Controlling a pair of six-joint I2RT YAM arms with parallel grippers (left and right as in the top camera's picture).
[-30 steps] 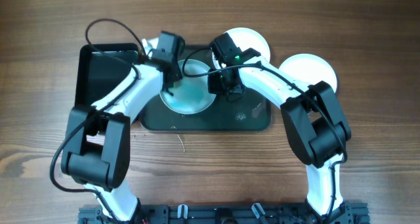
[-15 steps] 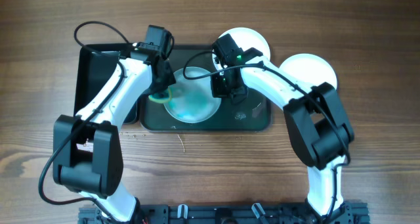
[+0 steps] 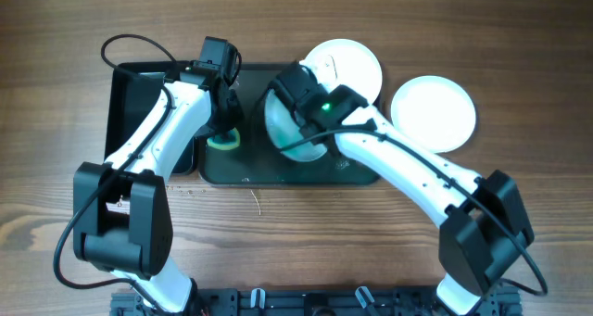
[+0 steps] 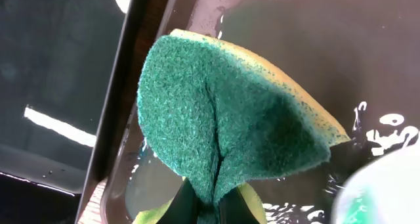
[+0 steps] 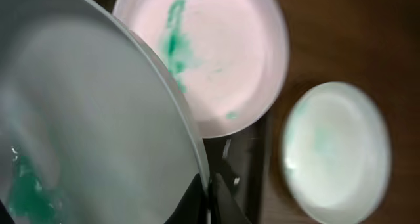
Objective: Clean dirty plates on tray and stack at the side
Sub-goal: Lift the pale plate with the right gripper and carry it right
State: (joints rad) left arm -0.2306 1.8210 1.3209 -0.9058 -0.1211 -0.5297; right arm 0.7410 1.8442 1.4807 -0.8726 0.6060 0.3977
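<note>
My right gripper is to swing to the right in the overhead view next, go down onto the white table plate (image 5: 338, 152) to stack, and release.
My right gripper (image 3: 298, 131) is shut on the rim of the pale blue plate (image 3: 281, 123) and holds it tilted above the dark tray (image 3: 269, 170). In the right wrist view its fingers (image 5: 197, 196) pinch the plate (image 5: 85, 112), which carries a teal smear low on the left. A white plate (image 3: 347, 64) with a green smear (image 5: 172, 37) lies at the tray's far right. Another white plate (image 3: 434, 112) rests on the table to the right. My left gripper (image 4: 203, 207) is shut on a green and yellow sponge (image 4: 223, 106), hanging over the tray's left end (image 3: 224, 140).
A deeper black tub (image 3: 139, 103) stands against the tray's left side, its wall close to the sponge (image 4: 125, 86). The tray floor (image 4: 295, 33) is wet. Bare wooden table (image 3: 278, 233) lies in front of the tray.
The sponge has come off the blue plate and moved left to the tray's end. My right arm has swung and tipped the blue plate up off the tray.
</note>
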